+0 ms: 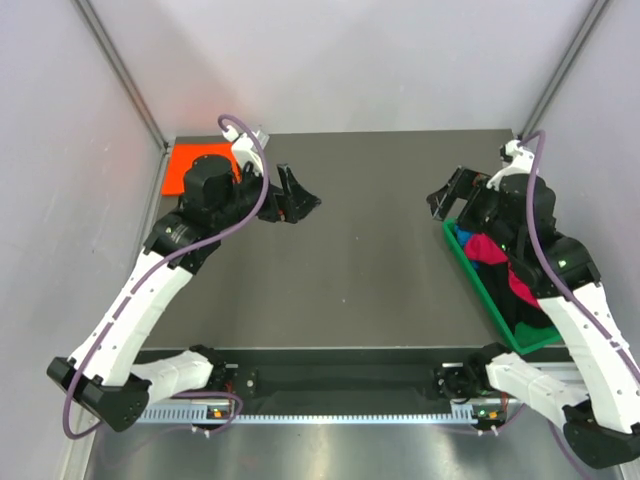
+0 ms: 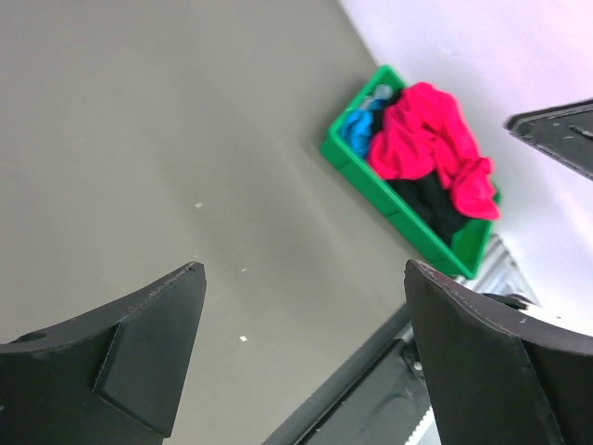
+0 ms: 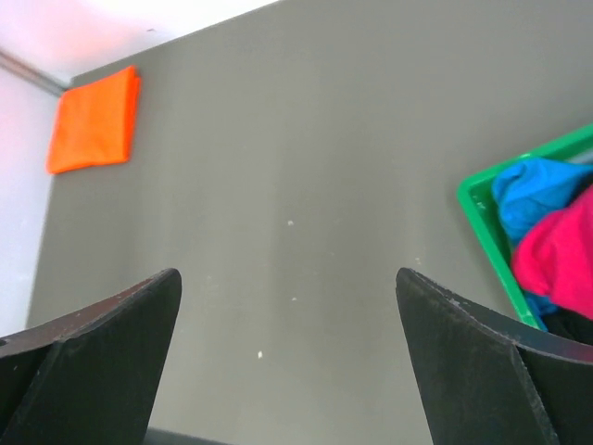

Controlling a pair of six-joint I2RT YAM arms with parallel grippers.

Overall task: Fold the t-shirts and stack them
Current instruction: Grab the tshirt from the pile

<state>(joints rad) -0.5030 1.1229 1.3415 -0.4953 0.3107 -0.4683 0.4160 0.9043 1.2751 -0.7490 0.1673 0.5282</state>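
I should swing my right gripper to its right in the top view and lower it onto the crimson-red t-shirt (image 1: pixel 490 252) (image 3: pixel 561 255), which lies below it on top of the others.
A folded orange t-shirt (image 1: pixel 196 166) lies at the table's far left corner, also in the right wrist view (image 3: pixel 94 120). A crimson-red t-shirt (image 1: pixel 490 252) lies crumpled in the green bin (image 1: pixel 480 290) at the right, with a blue shirt (image 1: pixel 464 238) and a black shirt (image 1: pixel 528 316); all show in the left wrist view, red (image 2: pixel 422 139), blue (image 2: pixel 359 130), black (image 2: pixel 434 204). My left gripper (image 1: pixel 298 199) is open and empty right of the orange shirt. My right gripper (image 1: pixel 443 195) is open and empty just beyond the bin's far end.
The dark grey table (image 1: pixel 370 260) lies between the arms. White walls with metal posts enclose it. A rail with the arm bases (image 1: pixel 340 385) runs along the near edge. The bin's rim (image 3: pixel 482 222) shows at right in the right wrist view.
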